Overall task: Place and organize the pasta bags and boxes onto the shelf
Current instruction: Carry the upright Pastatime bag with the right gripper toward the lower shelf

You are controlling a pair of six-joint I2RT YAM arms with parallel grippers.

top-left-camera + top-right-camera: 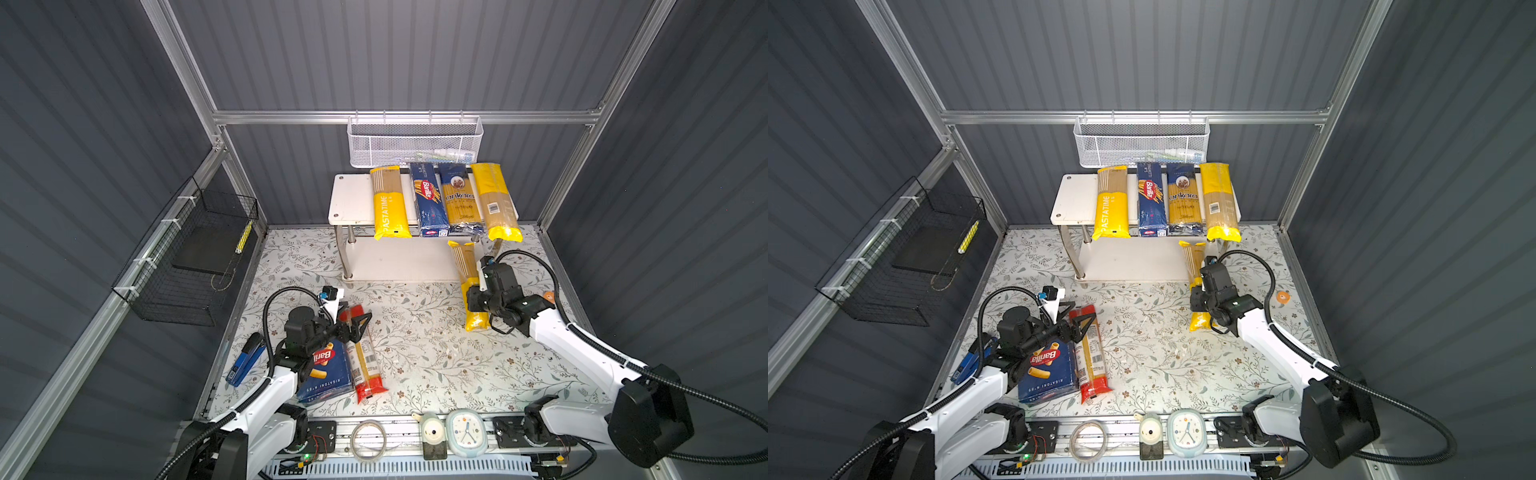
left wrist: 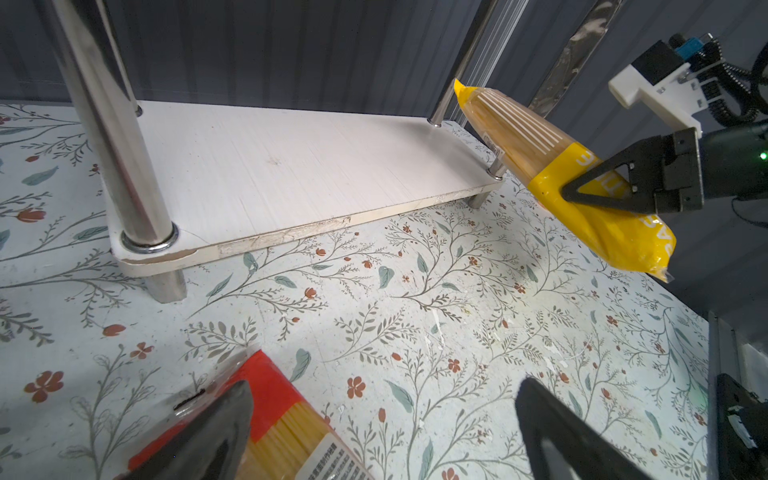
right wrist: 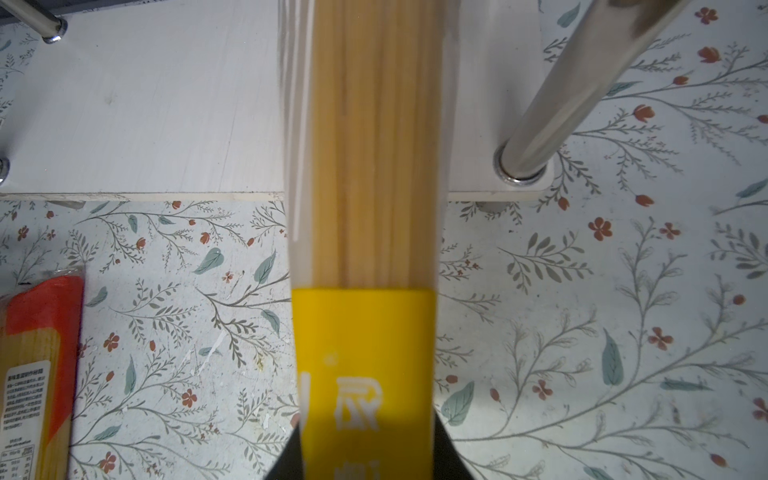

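My right gripper pushes its PASTATIME bag outward beneath the top level next, lowers it and releases. The shelf's bare lower board [image 1: 445, 260] lies outward and below the gripper.
The white shelf [image 1: 352, 199] carries a PASTATIME bag [image 1: 388, 208], a Barilla spaghetti box [image 1: 428, 199], an ankara bag [image 1: 459, 199] and a barcode-labelled yellow-ended bag [image 1: 494, 203] on its top tier. My right gripper [image 1: 473, 297] is shut on another PASTATIME bag [image 3: 365, 208], whose far end reaches over the lower board [image 3: 145, 104] beside a chrome leg [image 3: 573, 83]. My left gripper [image 2: 386, 386] hangs open over the red end of the red-ended bag [image 2: 282, 415]. This bag lies on the table next to the rigatoni box [image 1: 326, 370].
A white mesh basket [image 1: 415, 141] hangs behind the shelf and a black wire basket [image 1: 195, 257] on the left wall. A blue stapler [image 1: 245, 361] lies at the table's left edge. A clock [image 1: 466, 432] and a tape ring [image 1: 368, 440] sit at the front.
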